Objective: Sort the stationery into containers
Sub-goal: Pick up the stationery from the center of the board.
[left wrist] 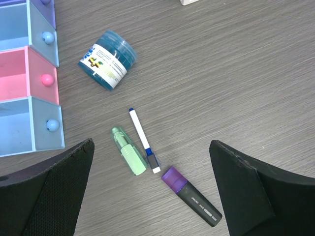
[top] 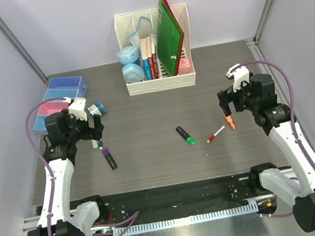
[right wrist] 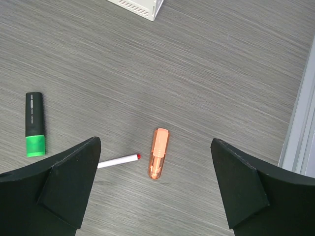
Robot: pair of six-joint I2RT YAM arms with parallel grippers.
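Note:
My left gripper moves outward next, turns to straddle the pot's round body [left wrist: 108, 60] and lowers. The blue-lidded pot lies farther off and at an angle to my fingers.
My left gripper [top: 93, 131] is open and empty, above the table. Below its jaws [left wrist: 151, 147] lie a mint highlighter [left wrist: 128, 151], a thin white pen with a blue cap [left wrist: 144, 140] and a black marker with a purple end [left wrist: 192, 196]. A round blue-lidded pot [left wrist: 108, 60] lies on its side farther off. Purple [left wrist: 42, 12], light blue [left wrist: 29, 34], pink [left wrist: 27, 73] and light blue [left wrist: 29, 123] trays stand in a row at the left. My right gripper [top: 227, 107] is open and empty, above a small orange piece [right wrist: 159, 153]. Beside it lie a red-tipped white pen [right wrist: 118, 161] and a green-ended black marker [right wrist: 35, 125].
A tall white slotted file rack [top: 161, 82] stands at the back centre, holding books, green folders and two pale blue cases [top: 130, 63]. A metal rail [right wrist: 300, 128] runs along the table's right edge. Grey walls enclose the sides.

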